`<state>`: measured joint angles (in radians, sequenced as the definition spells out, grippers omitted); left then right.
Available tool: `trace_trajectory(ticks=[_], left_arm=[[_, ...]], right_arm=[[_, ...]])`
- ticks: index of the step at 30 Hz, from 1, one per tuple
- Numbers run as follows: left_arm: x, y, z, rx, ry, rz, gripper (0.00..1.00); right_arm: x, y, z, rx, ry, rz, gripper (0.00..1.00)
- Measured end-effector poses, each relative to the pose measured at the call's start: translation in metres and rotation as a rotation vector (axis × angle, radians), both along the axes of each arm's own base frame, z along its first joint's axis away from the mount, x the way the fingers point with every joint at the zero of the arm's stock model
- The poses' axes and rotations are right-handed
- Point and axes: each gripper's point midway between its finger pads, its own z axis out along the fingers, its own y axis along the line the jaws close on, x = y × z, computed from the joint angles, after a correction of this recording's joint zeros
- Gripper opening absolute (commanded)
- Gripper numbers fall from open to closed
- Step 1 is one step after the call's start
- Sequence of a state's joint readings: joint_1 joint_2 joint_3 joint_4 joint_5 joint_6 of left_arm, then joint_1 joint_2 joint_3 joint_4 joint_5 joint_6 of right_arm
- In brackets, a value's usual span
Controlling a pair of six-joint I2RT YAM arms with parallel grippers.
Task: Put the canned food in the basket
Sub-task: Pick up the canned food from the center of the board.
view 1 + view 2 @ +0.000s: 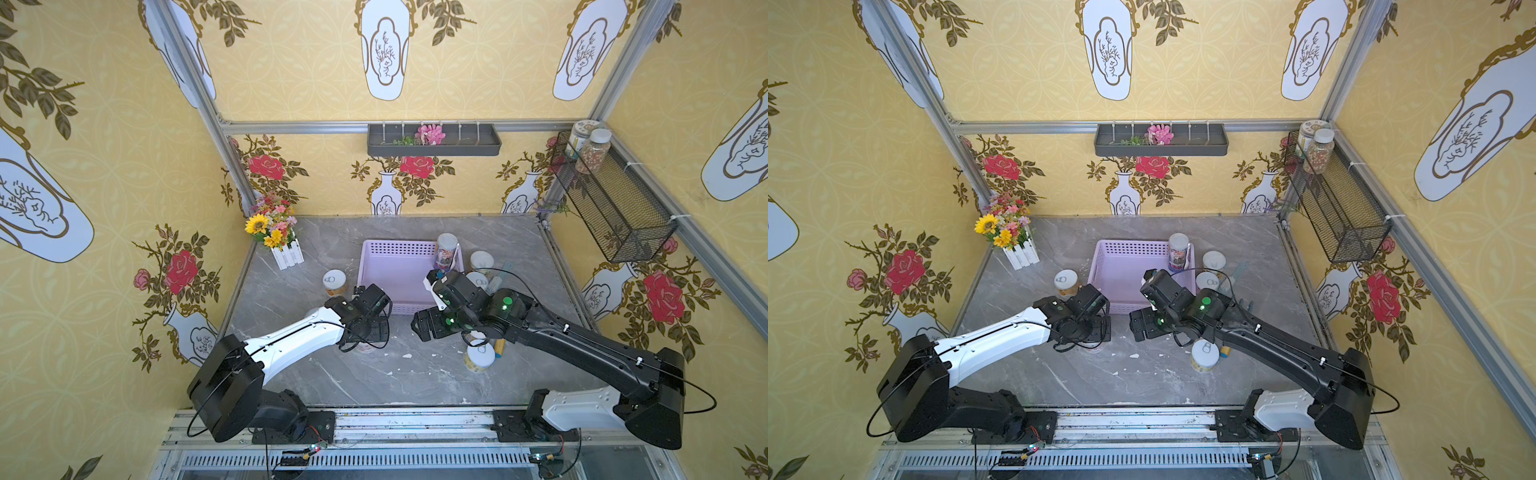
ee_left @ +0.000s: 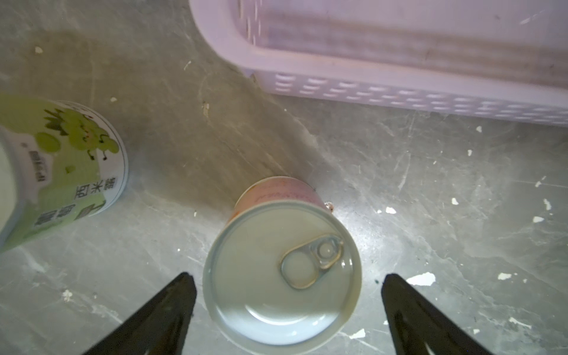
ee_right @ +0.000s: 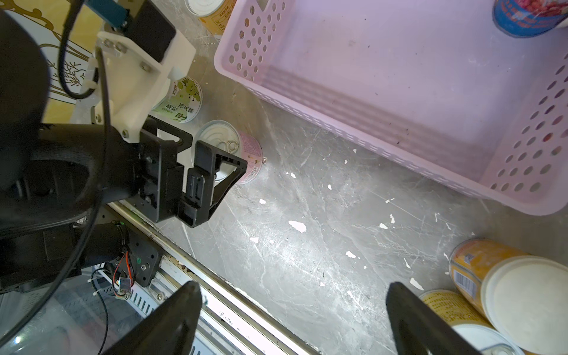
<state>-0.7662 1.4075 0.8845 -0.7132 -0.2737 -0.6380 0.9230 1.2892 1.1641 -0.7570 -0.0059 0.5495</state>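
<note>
The can stands upright below, between my left gripper's open fingers, so next I need to lower them around the lid end of the pink-labelled can (image 2: pixel 281 270) and close.
The lilac basket (image 1: pixel 374 266) (image 3: pixel 399 129) sits mid-table, and a taller blue can (image 1: pixel 445 251) stands in its back right corner. My left gripper (image 2: pixel 288 276) is open and straddles an upright pink-labelled can (image 2: pixel 281 270) (image 3: pixel 246 150) in front of the basket, with a gap on each side. A green-labelled can (image 2: pixel 61 172) stands beside it. My right gripper (image 3: pixel 295 285) is open over bare table just in front of the basket, holding nothing. More cans (image 1: pixel 334 281) stand left of the basket, right of it (image 1: pixel 482 262) and at the front right (image 1: pixel 480 357).
A flower pot (image 1: pixel 278 232) stands at the back left corner. A black wire-mesh basket (image 1: pixel 611 208) with jars hangs on the right wall, and a dark grey tray (image 1: pixel 432 143) on the back wall. A yellow can (image 3: pixel 479 270) stands upright near my right gripper.
</note>
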Motion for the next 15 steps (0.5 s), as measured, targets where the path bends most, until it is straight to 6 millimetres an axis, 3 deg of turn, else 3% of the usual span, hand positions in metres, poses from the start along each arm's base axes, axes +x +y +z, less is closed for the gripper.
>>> trace_trajectory(ticks=[15], left_arm=[[0.003,0.000,-0.016,0.033,0.026,0.019,0.78]], right_arm=[[-0.002,0.001,0.001,0.007,0.007,0.012,0.97]])
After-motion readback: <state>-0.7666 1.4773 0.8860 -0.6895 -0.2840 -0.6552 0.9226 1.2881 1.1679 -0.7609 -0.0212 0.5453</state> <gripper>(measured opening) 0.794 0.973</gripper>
